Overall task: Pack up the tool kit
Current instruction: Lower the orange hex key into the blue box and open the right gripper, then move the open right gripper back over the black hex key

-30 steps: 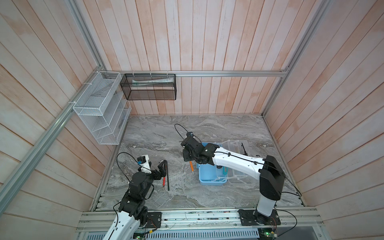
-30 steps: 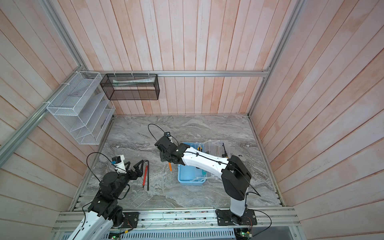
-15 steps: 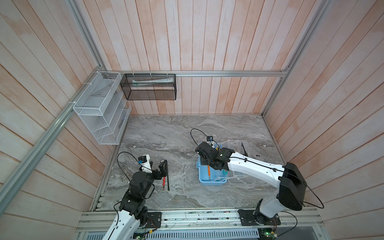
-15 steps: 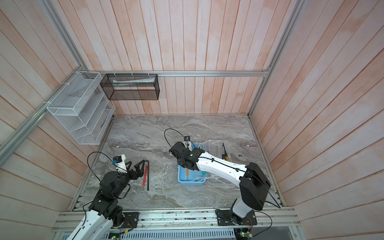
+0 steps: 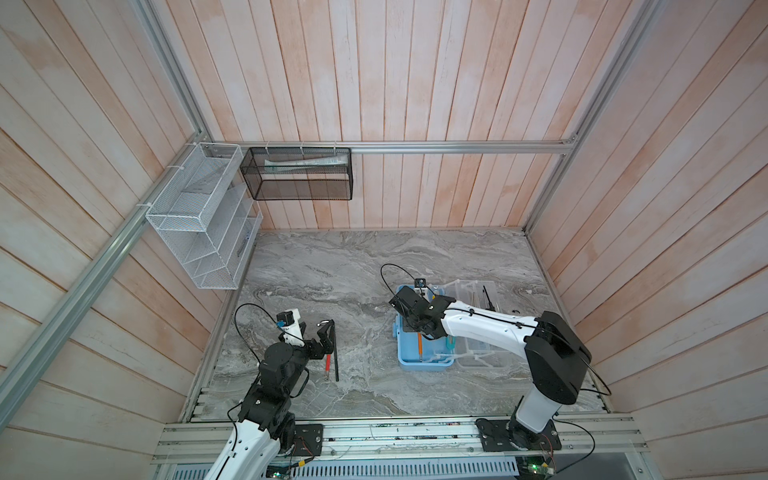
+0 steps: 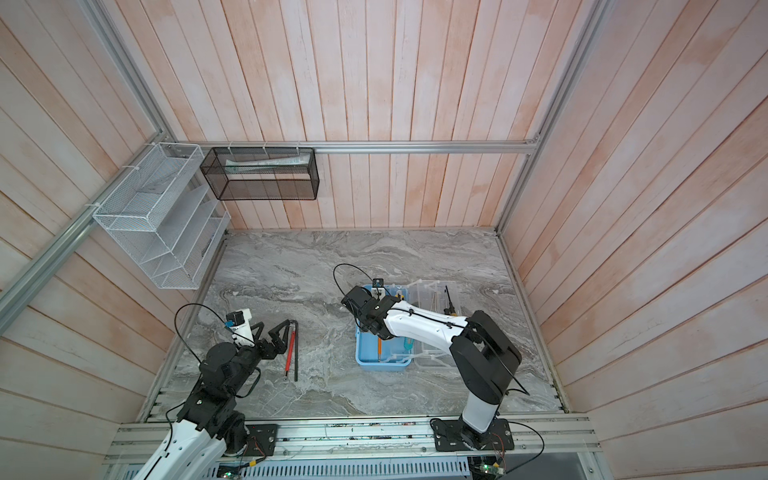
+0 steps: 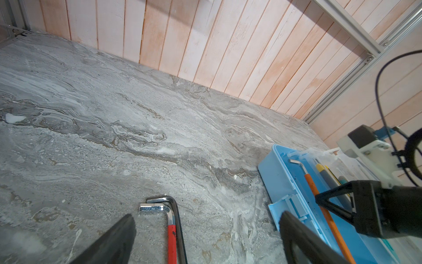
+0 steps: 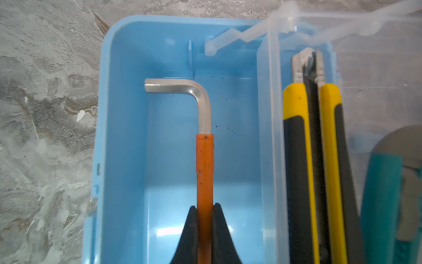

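Note:
My right gripper lowers next, easing away from the pliers' tray, and releases the orange-sleeved hex key (image 8: 204,160) onto the bare bottom of the box beneath it.
The light blue box (image 5: 424,363) stands open right of centre in both top views, its clear lid (image 5: 478,328) folded out to the right. My right gripper (image 8: 205,205) is shut on an orange-sleeved hex key (image 8: 204,160) and holds it low inside the box (image 8: 127,160). A pair of yellow-and-black pliers lies in the clear inner tray beside it. My left gripper (image 7: 207,216) is open just above the table. A red-sleeved hex key (image 7: 171,235) and a black hex key (image 7: 177,214) lie side by side between its fingers, untouched.
A white wire rack (image 5: 199,216) hangs on the left wall and a black mesh basket (image 5: 297,178) on the back rail. A dark slim screwdriver (image 5: 486,297) rests on the folded-out lid. A teal-handled tool (image 8: 383,194) lies beyond the pliers.
My right arm has swung rightward from the box's left side to over it, carrying the orange hex key down into the box. The left arm has stayed put.

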Robot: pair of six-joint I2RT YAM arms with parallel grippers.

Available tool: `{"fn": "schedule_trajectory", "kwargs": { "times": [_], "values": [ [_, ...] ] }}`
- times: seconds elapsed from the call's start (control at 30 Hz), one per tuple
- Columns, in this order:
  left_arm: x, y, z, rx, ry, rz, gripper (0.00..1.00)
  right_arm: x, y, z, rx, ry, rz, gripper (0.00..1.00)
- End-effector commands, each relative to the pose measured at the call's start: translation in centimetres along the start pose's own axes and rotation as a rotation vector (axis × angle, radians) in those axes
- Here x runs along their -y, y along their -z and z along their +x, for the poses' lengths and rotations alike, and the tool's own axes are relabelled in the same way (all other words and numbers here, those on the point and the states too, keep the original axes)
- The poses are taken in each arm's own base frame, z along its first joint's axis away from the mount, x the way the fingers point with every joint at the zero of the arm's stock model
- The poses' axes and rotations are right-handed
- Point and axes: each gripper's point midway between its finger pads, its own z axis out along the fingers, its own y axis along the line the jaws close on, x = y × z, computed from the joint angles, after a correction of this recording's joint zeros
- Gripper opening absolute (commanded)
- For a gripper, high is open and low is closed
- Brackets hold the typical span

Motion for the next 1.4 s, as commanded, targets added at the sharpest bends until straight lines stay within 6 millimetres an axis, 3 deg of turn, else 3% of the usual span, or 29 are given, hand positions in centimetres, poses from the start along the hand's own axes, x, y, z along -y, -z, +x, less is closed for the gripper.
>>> {"fn": "schedule_trajectory", "kwargs": {
  "times": [0.0,0.47,0.53,0.63,0.83,0.97,1.07,1.17,1.27,1.37],
  "values": [
    [0.3,0.0,-0.2,0.015,-0.003,0.021,1.00,-0.7,-0.9,-0.9,0.005,0.007,-0.015,0.00],
    [0.1,0.0,-0.2,0.016,0.000,0.011,1.00,0.2,-4.3,-0.4,-0.061,0.058,0.088,0.00],
    [0.1,0.0,-0.2,0.017,0.001,0.009,1.00,0.1,-4.4,-0.2,-0.068,0.060,0.077,0.07],
    [0.0,0.0,-0.2,0.017,0.000,0.006,1.00,0.0,-4.3,-0.1,-0.078,0.060,0.074,0.18],
    [-0.1,0.0,-0.2,0.017,0.003,0.001,1.00,0.0,-3.4,-0.8,-0.067,0.054,0.066,0.25],
    [-0.2,0.0,-0.2,0.019,0.006,-0.007,1.00,-0.5,-0.6,-2.3,-0.018,0.060,0.050,0.25],
    [-1.2,0.1,-0.3,0.024,0.027,-0.063,1.00,-3.1,3.1,-4.0,0.062,0.069,-0.048,0.28],
    [-2.2,0.3,-0.3,0.031,0.054,-0.120,1.00,-7.1,6.1,-4.3,0.095,0.088,-0.227,0.29],
    [-2.7,0.5,-0.5,0.043,0.068,-0.148,1.00,-11.4,7.7,-3.4,0.093,0.107,-0.389,0.30],
    [-3.4,0.9,-0.8,0.065,0.090,-0.187,1.00,-15.2,8.0,-1.5,0.072,0.158,-0.472,0.31]
  ]
}}
